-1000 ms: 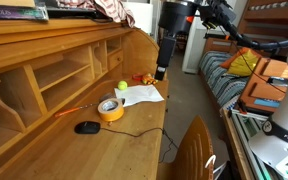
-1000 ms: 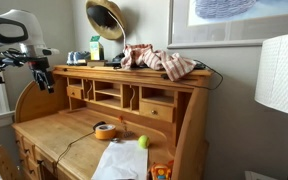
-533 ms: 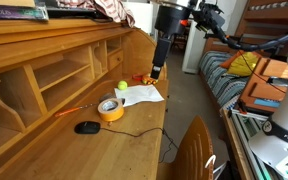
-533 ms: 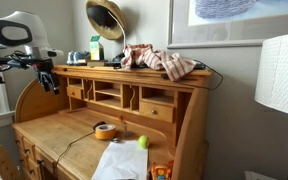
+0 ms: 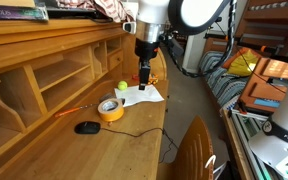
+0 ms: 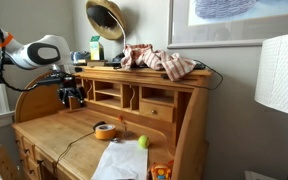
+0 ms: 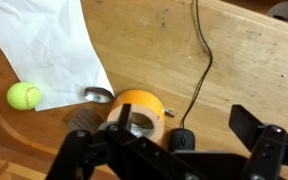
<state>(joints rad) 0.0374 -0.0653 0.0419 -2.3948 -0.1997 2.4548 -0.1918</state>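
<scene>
I will lower my gripper to straddle and close on the orange tape roll's side facing the mouse's cable, as the tape roll's open centre has room for a finger.
My gripper (image 7: 184, 121) is open and empty, hanging above the wooden desk (image 7: 254, 50). In the wrist view an orange tape roll (image 7: 140, 107) lies just beside its near finger. A black mouse (image 7: 184, 138) sits right below the gap, its cable (image 7: 200, 60) running away across the wood. A yellow-green ball (image 7: 24, 95) rests at the edge of a white paper (image 7: 54, 45). In both exterior views the gripper (image 5: 144, 76) (image 6: 74, 98) hovers well above the tape roll (image 5: 111, 109) (image 6: 105, 131), ball (image 5: 122, 86) (image 6: 142, 142) and mouse (image 5: 87, 127).
Desk cubbies (image 5: 64, 75) rise behind the work surface. A small silver object (image 7: 97, 95) lies on the paper's corner, and a thin orange stick (image 5: 74, 108) lies near the tape. A chair back (image 5: 194, 150) stands at the desk front. A lamp shade (image 6: 280, 70) stands beside the desk.
The arm has swung in from beside the desk and come down over the desk surface, so the gripper now hangs above the tape roll and mouse. Its jaws stayed open.
</scene>
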